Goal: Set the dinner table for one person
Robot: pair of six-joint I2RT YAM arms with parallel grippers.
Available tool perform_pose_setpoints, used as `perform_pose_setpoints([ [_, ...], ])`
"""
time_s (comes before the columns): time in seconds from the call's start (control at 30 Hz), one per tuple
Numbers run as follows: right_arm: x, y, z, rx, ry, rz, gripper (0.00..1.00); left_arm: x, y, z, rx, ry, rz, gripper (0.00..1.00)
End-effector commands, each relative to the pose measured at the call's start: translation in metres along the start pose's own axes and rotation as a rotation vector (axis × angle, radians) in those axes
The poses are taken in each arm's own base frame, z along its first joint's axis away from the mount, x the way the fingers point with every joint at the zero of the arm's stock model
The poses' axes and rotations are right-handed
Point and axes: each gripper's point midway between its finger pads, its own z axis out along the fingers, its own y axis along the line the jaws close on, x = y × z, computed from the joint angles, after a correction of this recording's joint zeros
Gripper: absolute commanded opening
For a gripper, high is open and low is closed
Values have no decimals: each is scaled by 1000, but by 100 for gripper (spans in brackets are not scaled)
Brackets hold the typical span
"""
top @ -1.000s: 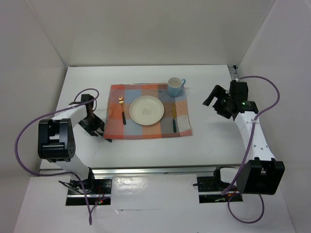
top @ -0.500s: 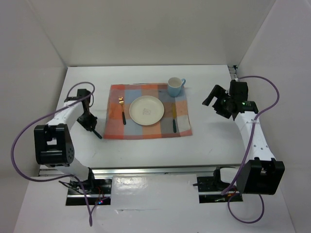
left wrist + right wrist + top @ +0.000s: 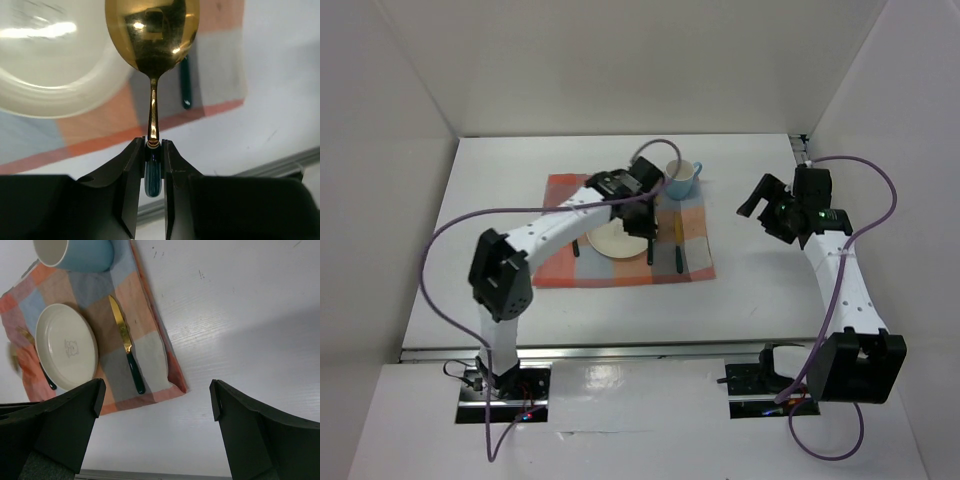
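The open cloth beside the gold knife leaves room to release the spoon [image 3: 152,32], so my left gripper will next move off the plate's rim, toward the knife and down.
My left gripper [image 3: 152,142] is shut on the dark blue-green handle of a gold spoon [image 3: 152,32]. It holds the spoon in the air over the right rim of the cream plate [image 3: 45,70], above the checked cloth [image 3: 100,135]. In the top view the left gripper [image 3: 645,232] is over the plate [image 3: 608,240], between it and the gold knife [image 3: 678,245]. A blue cup [image 3: 682,178] stands at the cloth's far right corner. A fork [image 3: 576,246] lies left of the plate, partly under the arm. My right gripper [image 3: 157,405] is open and empty above the white dinner table [image 3: 770,290], right of the cloth.
The left arm [image 3: 550,225] reaches across the cloth [image 3: 620,268] from the near left. White walls close in the table at the back and both sides. An aluminium rail [image 3: 640,350] runs along the near edge. The right wrist view shows the cup [image 3: 75,252], plate [image 3: 65,345] and knife [image 3: 125,342].
My left arm has swung from the table left of the cloth to over the plate's right side, carrying the spoon. The right arm has not moved.
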Motion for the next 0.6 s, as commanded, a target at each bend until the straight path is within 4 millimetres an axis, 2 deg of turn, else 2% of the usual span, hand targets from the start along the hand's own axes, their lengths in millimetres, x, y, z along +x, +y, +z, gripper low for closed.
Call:
perform_pose_setpoints([
  [0.0,-19,8,-21,-20,-89,-20,99,23,-34,21,34,101,1,0],
  [0.03,-19,8,-21,-20,-89,-20,99,26,-44,27,53,110,10,0],
  [0.1,-20,9,-23,-25,-96,-22,99,17,-54,38,69,94,10,0],
  [0.13,-20,9,-23,-25,-96,-22,99,26,-54,56,50,121,19,0],
  [0.2,-20,9,-23,-25,-96,-22,99,18,-63,66,58,112,18,0],
  [0.23,-18,8,-23,-20,-89,-20,99,24,-58,81,32,140,29,0],
  [0.37,-16,7,-24,-16,-81,-19,99,23,-63,98,27,144,1,0],
  [0.4,-16,7,-24,-16,-81,-19,99,28,-59,110,12,159,2,0],
  [0.43,-16,7,-24,-16,-81,-19,99,26,-62,113,16,155,2,0],
  [0.5,-15,7,-26,-15,-79,-18,99,30,-52,123,-17,181,-19,0],
  [0.57,-19,7,-28,-10,-93,-19,99,31,-50,129,-30,180,-30,0],
])
